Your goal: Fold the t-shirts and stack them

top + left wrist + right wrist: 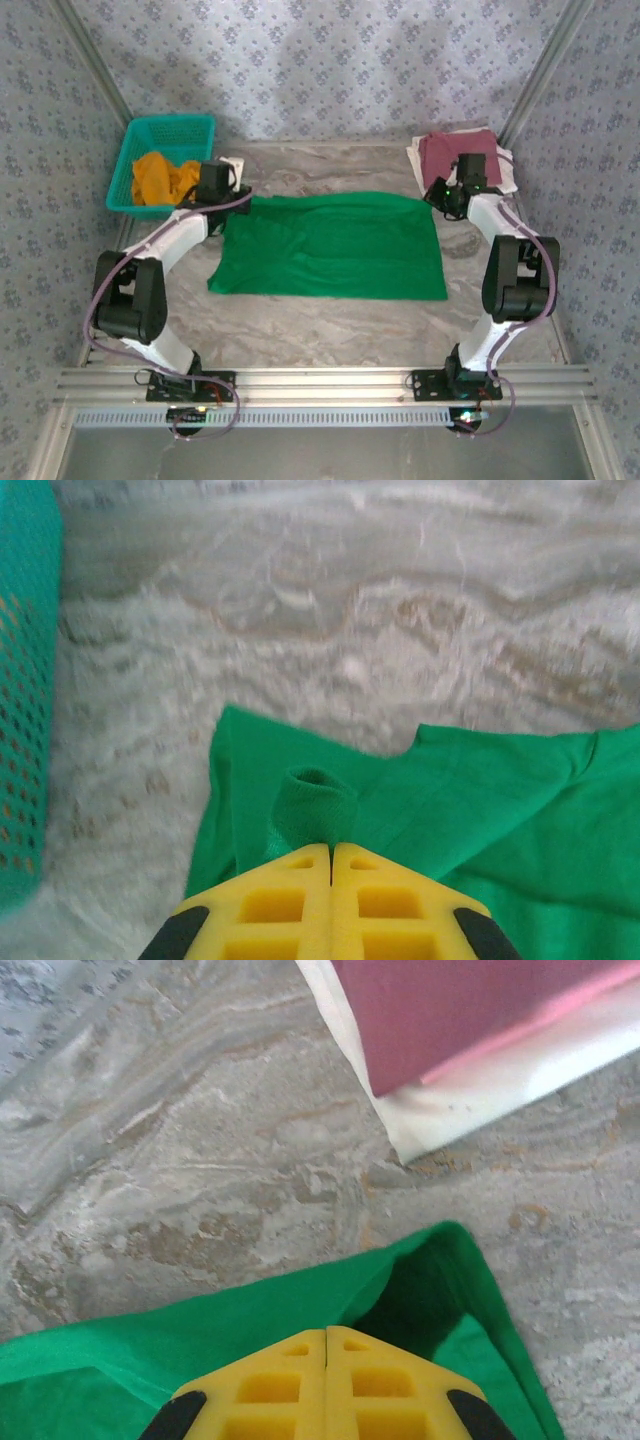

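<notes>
The t-shirt's raised edge next goes back and down with my right gripper for release over the t-shirt's body, below and back of the gripper's fingers.
A bright green t-shirt lies spread across the middle of the table. My left gripper is at its far left corner, shut on a pinched tuft of green cloth that sticks out past the yellow fingertips. My right gripper is at the far right corner, shut on the shirt's edge, which rises in a raised fold beside the jaws. A maroon-pink t-shirt lies folded on a white one at the back right. An orange t-shirt sits crumpled in the basket.
The teal mesh basket stands at the back left, its wall close to the left gripper. The folded maroon-pink and white stack lies just beyond the right gripper. Patterned walls and metal posts enclose the marble table.
</notes>
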